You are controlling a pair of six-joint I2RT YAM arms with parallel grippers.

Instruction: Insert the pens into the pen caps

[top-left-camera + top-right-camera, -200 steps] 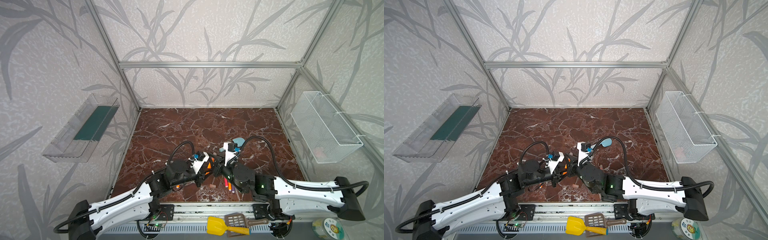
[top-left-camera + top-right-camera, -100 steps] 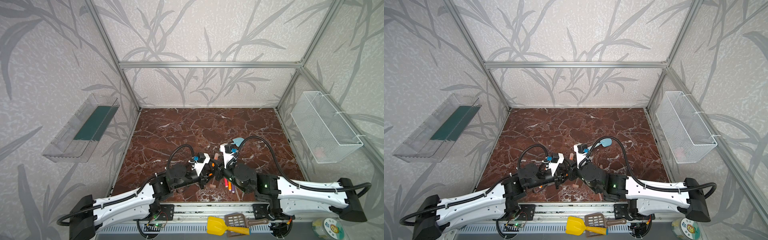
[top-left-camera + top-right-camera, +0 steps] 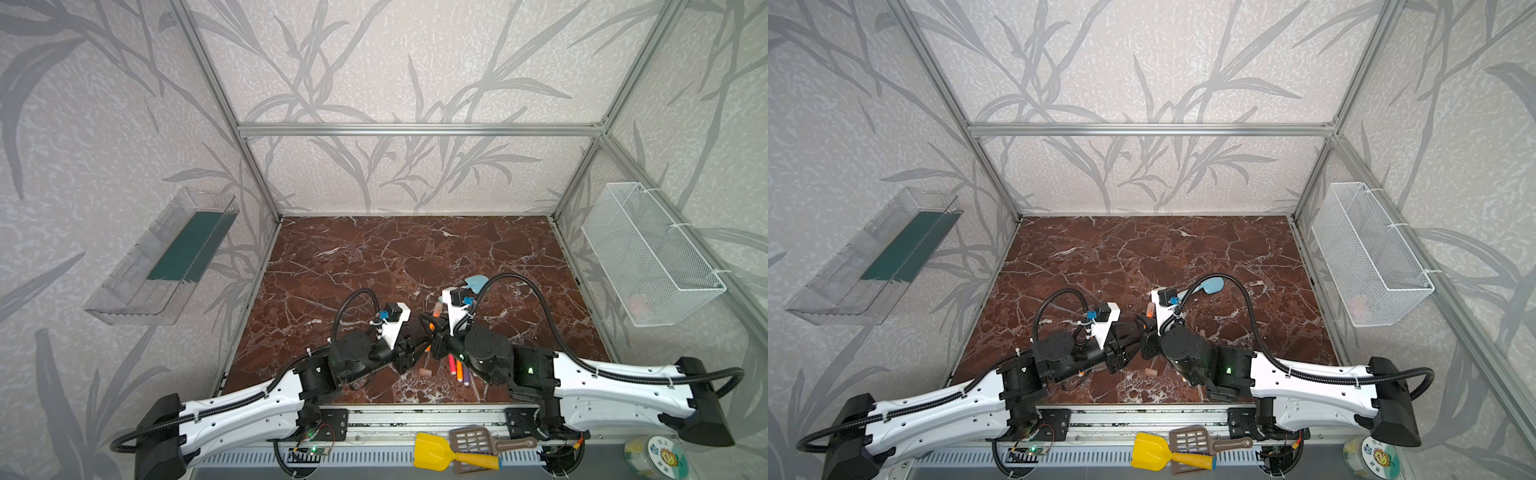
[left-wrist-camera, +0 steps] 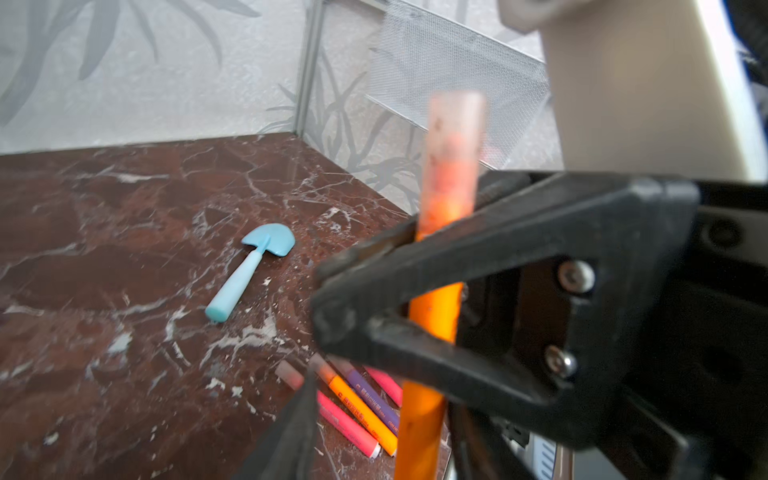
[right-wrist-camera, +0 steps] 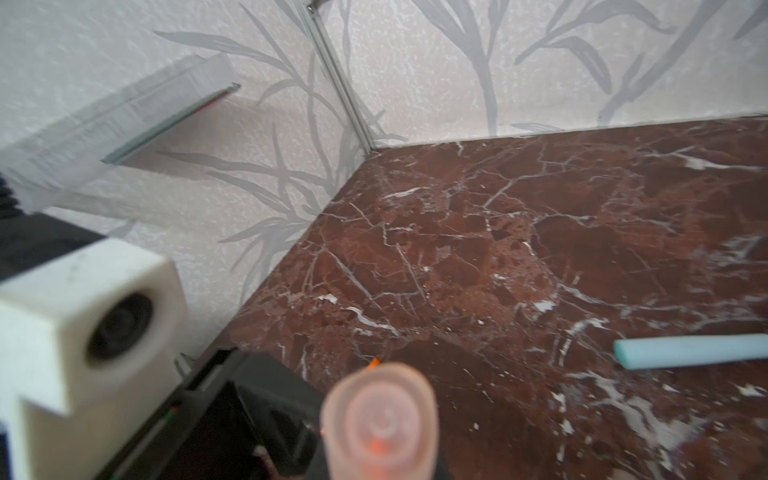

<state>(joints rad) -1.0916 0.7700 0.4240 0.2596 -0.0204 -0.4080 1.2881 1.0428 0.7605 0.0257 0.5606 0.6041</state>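
Next, the right gripper tilts downward and carries the orange pen down onto the marble beside the capped pens to release it, since the pen is capped.
My right gripper (image 3: 435,334) is shut on an orange pen (image 4: 434,311) that stands upright with a pale pen cap (image 4: 454,137) on its tip. In both top views the capped pen (image 3: 1148,311) sticks up between the two wrists. The right wrist view shows the cap (image 5: 380,424) end-on and blurred. The left gripper (image 4: 386,449) stands open around the pen's lower end, with one of its fingers (image 4: 293,436) clear of the pen. Several capped pens (image 4: 357,411), pink, orange and purple, lie side by side on the marble floor (image 3: 374,257). A loose cap (image 3: 424,371) lies near them.
A light-blue toy shovel (image 3: 476,284) lies just behind the grippers. A white wire basket (image 3: 648,257) hangs on the right wall. On the left wall is a clear tray (image 3: 166,257). A yellow shovel (image 3: 436,453) and a brown scoop lie outside the front rail.
The left gripper has opened and let go of the pen's lower end, and the cap stays on the pen. The right gripper has tightened on the pen. Both wrists have shifted slightly.
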